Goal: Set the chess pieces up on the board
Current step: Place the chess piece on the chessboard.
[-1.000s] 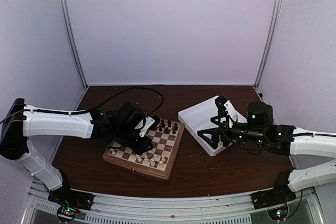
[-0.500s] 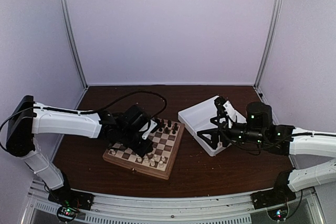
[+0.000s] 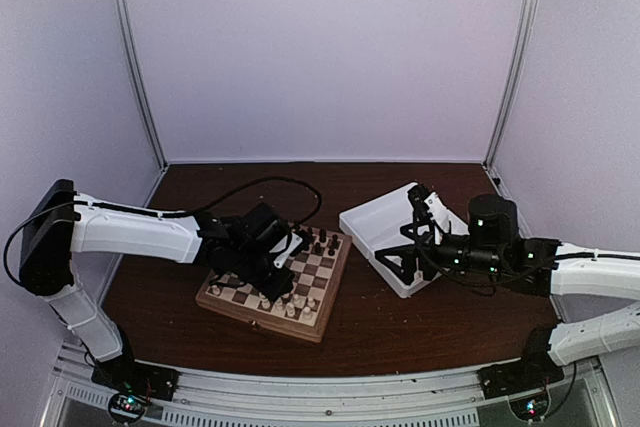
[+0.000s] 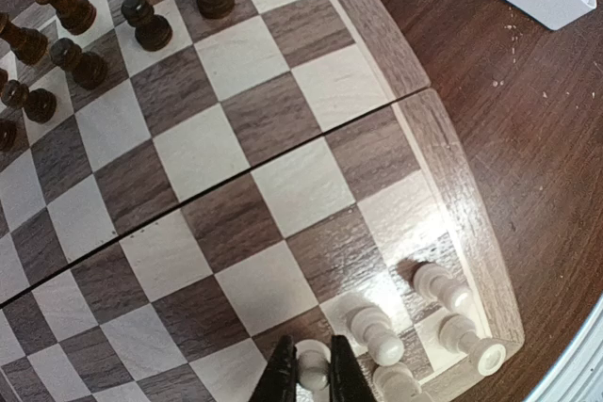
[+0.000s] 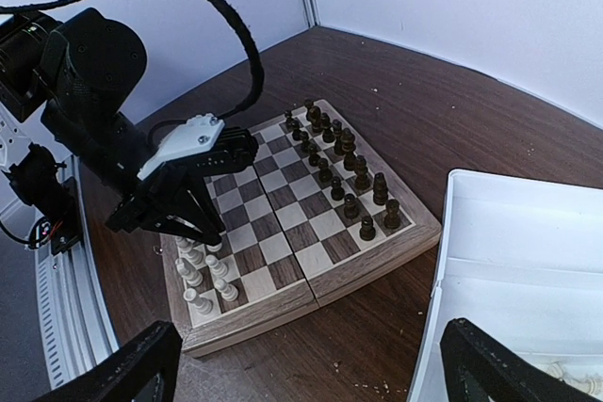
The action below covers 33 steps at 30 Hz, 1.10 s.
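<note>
The robot's right gripper will go to the right in the top view and then tip down into the tray onto a cream piece, because the piece lies off the board.
The board (image 3: pixel 262 320) lies in the middle of the table, with dark pieces (image 3: pixel 320 242) along its far side. Several cream chess pieces (image 4: pixel 377 331) stand in its near right corner. My left gripper (image 4: pixel 312 376) is shut on one cream pawn (image 4: pixel 312 364), low over a square beside those pieces. From the right wrist it shows as black fingers (image 5: pixel 209 240) pointing down at the cream cluster (image 5: pixel 203 275). My right gripper (image 3: pixel 408 232) hangs open and empty over the white tray (image 3: pixel 368 217); its two fingertips (image 5: pixel 141 364) frame the view wide apart.
The tray wall (image 5: pixel 528 233) stands right of the board frame (image 5: pixel 377 256), with bare brown table between them. Two rows of dark pieces (image 5: pixel 344 171) fill the board's far side. The left arm's black cable (image 3: pixel 270 185) arcs above the board. Pale walls enclose the table.
The left arm has shifted slightly to the right over the board's near side, still shut on the pawn. The right arm has not moved.
</note>
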Motion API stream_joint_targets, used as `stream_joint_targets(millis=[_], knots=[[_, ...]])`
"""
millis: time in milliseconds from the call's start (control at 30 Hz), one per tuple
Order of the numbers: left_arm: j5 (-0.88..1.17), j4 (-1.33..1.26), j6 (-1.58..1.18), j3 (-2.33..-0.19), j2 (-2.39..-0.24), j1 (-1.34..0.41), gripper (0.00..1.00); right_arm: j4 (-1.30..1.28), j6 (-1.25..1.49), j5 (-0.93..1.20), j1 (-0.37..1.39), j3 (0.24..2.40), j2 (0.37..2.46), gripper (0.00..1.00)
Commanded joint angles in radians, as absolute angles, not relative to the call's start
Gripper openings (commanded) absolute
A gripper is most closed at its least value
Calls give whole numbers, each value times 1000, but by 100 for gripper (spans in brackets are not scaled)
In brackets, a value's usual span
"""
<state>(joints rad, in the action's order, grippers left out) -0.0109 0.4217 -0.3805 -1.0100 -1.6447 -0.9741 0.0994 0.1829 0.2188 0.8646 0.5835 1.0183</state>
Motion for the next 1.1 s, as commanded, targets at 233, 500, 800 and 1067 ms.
stream_joint_targets(millis=[233, 500, 800, 1067], knots=[[-5, 424, -385, -1045, -1670, -966, 8, 100, 186, 199, 867, 593, 1029, 100], [0, 434, -386, -1052, -1681, -966, 16, 101, 188, 201, 866, 593, 1031, 100], [-1, 453, -387, -1068, -1682, -965, 24, 97, 189, 200, 867, 597, 1035, 100], [-15, 518, -380, -1120, -1637, -964, 37, -53, 229, 100, 867, 671, 1055, 100]])
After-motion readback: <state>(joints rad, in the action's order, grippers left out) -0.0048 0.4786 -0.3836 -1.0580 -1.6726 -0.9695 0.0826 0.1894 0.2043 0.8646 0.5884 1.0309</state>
